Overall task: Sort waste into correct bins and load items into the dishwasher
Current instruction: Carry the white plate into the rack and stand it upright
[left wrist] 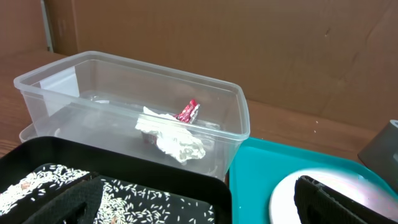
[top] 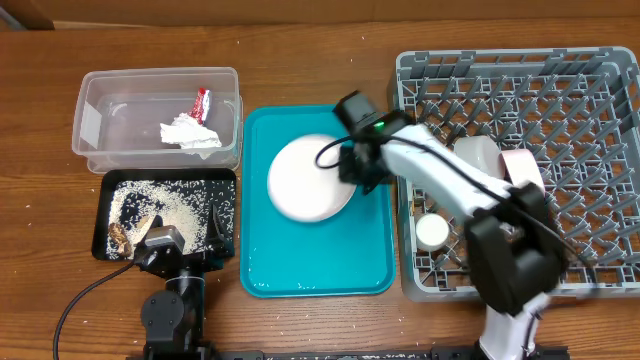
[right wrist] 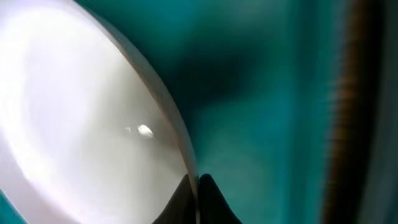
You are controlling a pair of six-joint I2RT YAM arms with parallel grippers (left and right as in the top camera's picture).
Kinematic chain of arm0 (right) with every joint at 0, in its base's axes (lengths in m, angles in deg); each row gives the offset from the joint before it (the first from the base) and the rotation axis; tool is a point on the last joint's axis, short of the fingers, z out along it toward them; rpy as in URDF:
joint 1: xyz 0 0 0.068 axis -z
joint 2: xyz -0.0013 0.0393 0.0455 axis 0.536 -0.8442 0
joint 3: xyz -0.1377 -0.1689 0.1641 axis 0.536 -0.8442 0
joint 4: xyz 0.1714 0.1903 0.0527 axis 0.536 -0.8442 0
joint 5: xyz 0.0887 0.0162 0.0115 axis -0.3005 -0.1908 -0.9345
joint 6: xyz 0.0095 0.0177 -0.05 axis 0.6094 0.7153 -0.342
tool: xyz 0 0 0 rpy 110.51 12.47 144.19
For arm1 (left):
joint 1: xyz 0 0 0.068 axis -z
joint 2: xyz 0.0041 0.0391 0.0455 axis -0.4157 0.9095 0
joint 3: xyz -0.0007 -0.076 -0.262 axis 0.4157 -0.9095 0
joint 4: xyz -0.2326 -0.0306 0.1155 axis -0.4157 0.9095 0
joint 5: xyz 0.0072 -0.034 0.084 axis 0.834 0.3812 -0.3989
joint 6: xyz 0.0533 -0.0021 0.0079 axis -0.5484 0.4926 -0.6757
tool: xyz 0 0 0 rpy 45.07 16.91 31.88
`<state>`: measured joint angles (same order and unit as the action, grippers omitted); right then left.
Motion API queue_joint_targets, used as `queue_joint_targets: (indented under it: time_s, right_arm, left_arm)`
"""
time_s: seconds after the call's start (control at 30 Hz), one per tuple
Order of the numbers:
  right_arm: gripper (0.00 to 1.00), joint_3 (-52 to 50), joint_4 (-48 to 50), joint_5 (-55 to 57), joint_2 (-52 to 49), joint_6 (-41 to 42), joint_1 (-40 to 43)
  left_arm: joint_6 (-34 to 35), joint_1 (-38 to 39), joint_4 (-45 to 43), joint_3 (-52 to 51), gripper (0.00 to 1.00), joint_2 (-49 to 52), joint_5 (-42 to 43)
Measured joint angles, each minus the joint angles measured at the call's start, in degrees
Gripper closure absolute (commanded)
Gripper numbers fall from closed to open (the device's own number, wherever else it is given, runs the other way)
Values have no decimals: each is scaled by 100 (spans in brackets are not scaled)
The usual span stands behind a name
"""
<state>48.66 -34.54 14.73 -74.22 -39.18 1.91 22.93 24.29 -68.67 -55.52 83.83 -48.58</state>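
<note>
The robot's right gripper will next carry the white plate up and to the right in the overhead view, past the pink bowl, and lower it where the rack's wires stand empty (top: 598, 130).
The round white plate (top: 308, 176) is being lifted off the teal tray (top: 310, 268). My right gripper (top: 352, 168) is shut on the plate's right rim; in the right wrist view the fingertips (right wrist: 198, 186) pinch the rim of the plate (right wrist: 81, 118). The clear tub (top: 105, 110) holds the crumpled tissue (top: 188, 133) and red wrapper (top: 202, 102), also in the left wrist view (left wrist: 177, 140) (left wrist: 188, 111). The black tray (top: 225, 180) holds rice and brown scraps (top: 150, 205). My left gripper (left wrist: 193, 205) is open above the black tray's front. The grey dish rack (top: 570, 120) holds a pink bowl (top: 522, 170), a pale bowl (top: 478, 152) and a small cup (top: 433, 232). Chopsticks are not visible.
The teal tray sits between the black tray and the dish rack. The right arm reaches from the front right across the rack's left side. Brown cardboard stands behind the table in the left wrist view (left wrist: 249, 50).
</note>
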Motion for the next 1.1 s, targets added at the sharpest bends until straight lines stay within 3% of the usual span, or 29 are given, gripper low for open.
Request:
queue_joint_targets:
  time_s: [0.27,0.4,0.7,1.1]
  right_arm:
    - [96,166,-267,1349,2149,0,533]
    - [96,199,-914,2756,2809,-2,780]
    - [96,184,-2267,5759,2951,7,1792]
    - [96,39,-2142,6955,2479,166,3287]
  left_arm:
    - [0,0,0,0,0,0,0]
    - [0,0,0,0,0,0,0]
    - [0,0,0,0,0,0,0]
    - [0,0,0,0,0,0,0]
